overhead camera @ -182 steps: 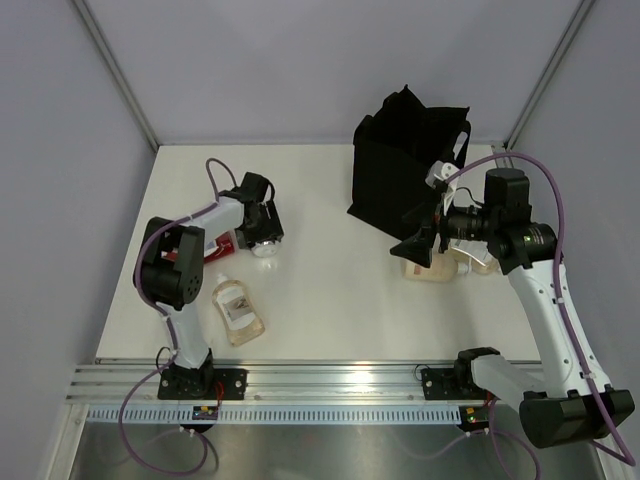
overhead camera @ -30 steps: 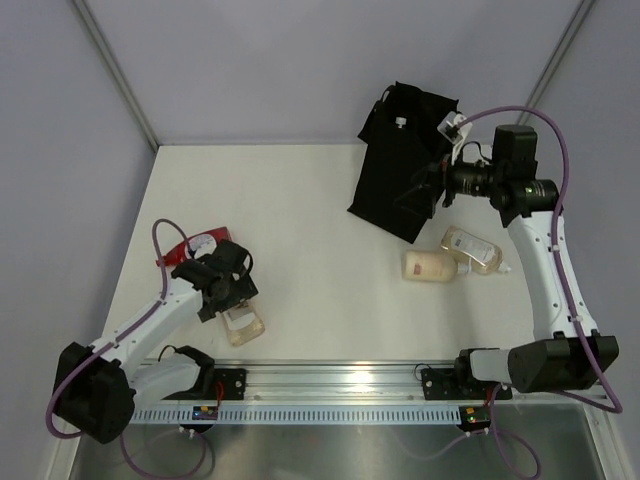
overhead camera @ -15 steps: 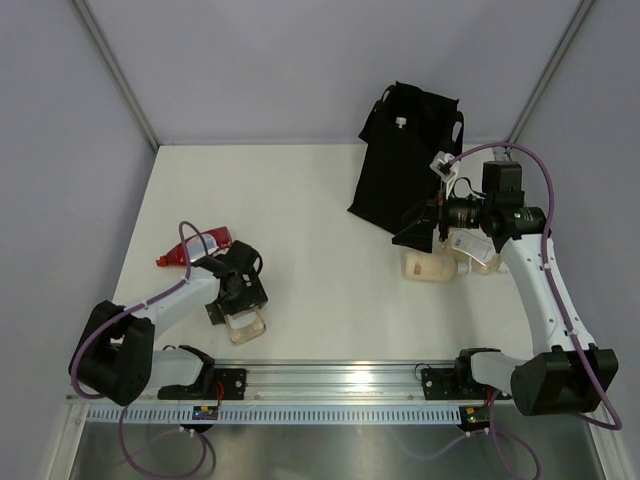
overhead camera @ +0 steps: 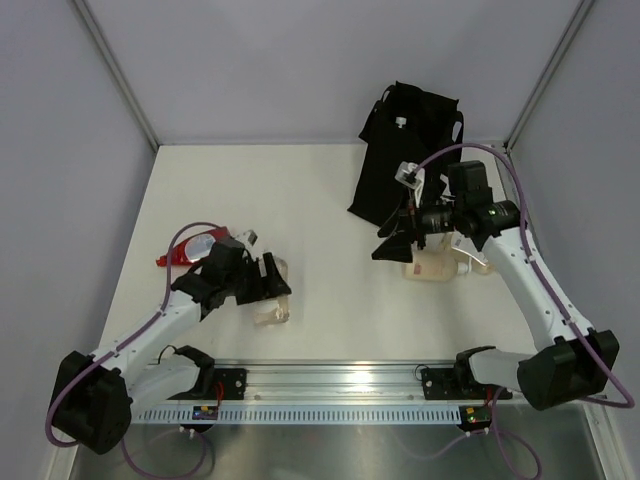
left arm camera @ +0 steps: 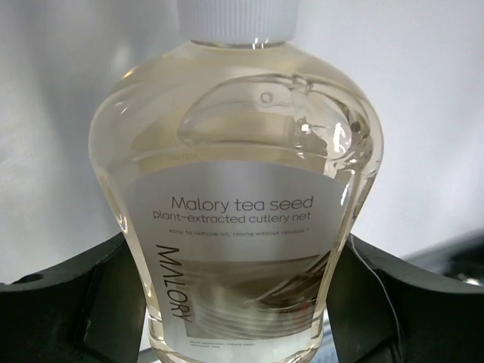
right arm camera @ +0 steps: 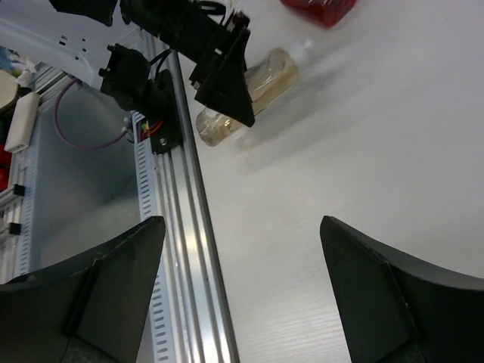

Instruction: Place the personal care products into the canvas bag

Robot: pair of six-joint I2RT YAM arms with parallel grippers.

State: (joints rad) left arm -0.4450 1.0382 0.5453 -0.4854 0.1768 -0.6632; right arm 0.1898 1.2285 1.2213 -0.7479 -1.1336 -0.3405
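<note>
The amber bottle's end with the cap [right arm camera: 290, 60] stands free of my left gripper's fingers. Next, my right gripper goes left in the top view and closes on it.
My left gripper [overhead camera: 268, 288] is shut on a clear bottle [overhead camera: 274, 298] of pale liquid with a white cap, held just above the table's front left. In the left wrist view the bottle [left arm camera: 238, 189] fills the frame between my fingers [left arm camera: 68, 302]. A red bottle [overhead camera: 186, 250] lies behind the left arm. The black canvas bag [overhead camera: 400, 170] stands at the back right. My right gripper [overhead camera: 395, 245] is open and empty in front of the bag, beside a beige bottle [overhead camera: 428, 266] and a clear bottle [overhead camera: 478, 260] lying on the table.
A metal rail [overhead camera: 330, 375] runs along the table's near edge and also shows in the right wrist view [right arm camera: 181, 227]. Grey walls enclose the table on three sides. A small white cap [overhead camera: 401, 122] shows at the bag's top rim.
My left gripper has closed on the clear bottle and carried it up and to the right. My right gripper has come down from the bag and moved left, still open.
</note>
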